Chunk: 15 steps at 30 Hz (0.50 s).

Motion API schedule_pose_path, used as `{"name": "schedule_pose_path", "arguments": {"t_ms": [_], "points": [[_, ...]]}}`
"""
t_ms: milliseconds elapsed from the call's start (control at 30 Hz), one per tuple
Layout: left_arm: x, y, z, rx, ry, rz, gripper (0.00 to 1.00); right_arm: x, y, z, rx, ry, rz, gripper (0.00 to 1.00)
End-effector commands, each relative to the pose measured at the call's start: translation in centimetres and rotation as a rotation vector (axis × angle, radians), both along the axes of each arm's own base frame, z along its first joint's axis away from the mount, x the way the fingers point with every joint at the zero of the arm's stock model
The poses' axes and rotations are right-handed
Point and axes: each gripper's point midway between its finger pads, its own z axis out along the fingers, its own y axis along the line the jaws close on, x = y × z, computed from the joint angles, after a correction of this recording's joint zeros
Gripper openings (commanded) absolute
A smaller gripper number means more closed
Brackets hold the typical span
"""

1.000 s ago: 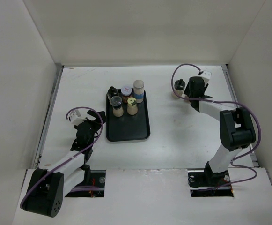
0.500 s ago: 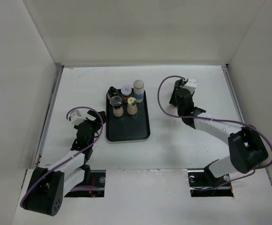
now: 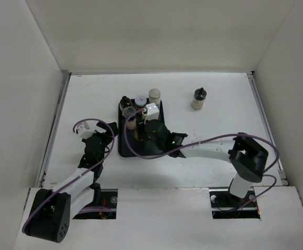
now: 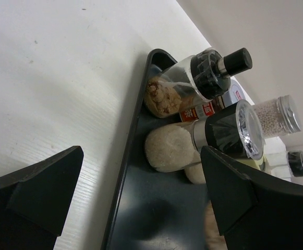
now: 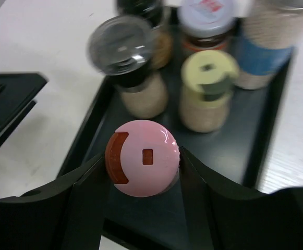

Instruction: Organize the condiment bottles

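The bare bottom of the tray lies below my right gripper on the left in the top view, so the gripper shifts that way and lowers to release next.
My right gripper [image 5: 142, 165] is shut on a pink-capped bottle [image 5: 151, 140] over the near left part of the black tray [image 5: 232, 148]; its base is hidden. Behind it stand a clear-topped grinder [image 5: 128, 52], a pale-yellow-capped bottle [image 5: 208, 70], a tall blue-labelled bottle [image 5: 268, 52] and a red-marked cap [image 5: 206, 13]. From above, the right gripper [image 3: 145, 129] hangs over the tray [image 3: 159, 147]. One black-capped bottle [image 3: 198, 99] stands alone on the table at the right. My left gripper [image 3: 101, 136] is open and empty just left of the tray [image 4: 156, 208].
White walls close in the table on three sides. The right arm's purple cable [image 3: 208, 139] loops low across the tray's near edge. The left arm's cable [image 3: 83, 125] arches above its wrist.
My right arm has swung from the table's far right to over the tray and now has a pink-capped bottle in its jaws. The black-capped bottle stands uncovered. The left arm stayed put.
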Motion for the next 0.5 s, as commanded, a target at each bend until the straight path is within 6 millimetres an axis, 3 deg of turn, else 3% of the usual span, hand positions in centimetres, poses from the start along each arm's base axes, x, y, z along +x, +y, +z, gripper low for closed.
{"name": "schedule_pose_path", "arguments": {"t_ms": [0, 133, 300, 367, 467], "points": [[0.6, 0.5, 2.5, -0.004, -0.083, 0.022, 1.0, -0.4, 5.0, 1.7, 0.045, -0.047, 0.089, 0.43], [0.3, 0.9, 2.6, -0.009, -0.086, 0.027, 1.0, -1.0, 7.3, 0.0, 0.004, -0.042, 0.124, 0.44], [0.2, 1.0, 2.6, -0.014, -0.085, 0.028, 1.0, -1.4, 7.0, -2.4, -0.009, 0.01, 0.112, 0.48], [0.3, 1.0, 2.6, -0.012, -0.083, 0.03, 1.0, -1.6, 6.6, -2.4, -0.012, 0.015, 0.102, 0.6], [0.4, 0.9, 2.2, -0.016, -0.07, 0.025, 1.0, -1.9, 6.1, -0.8, 0.019, 0.003, 0.112, 0.87]]}}
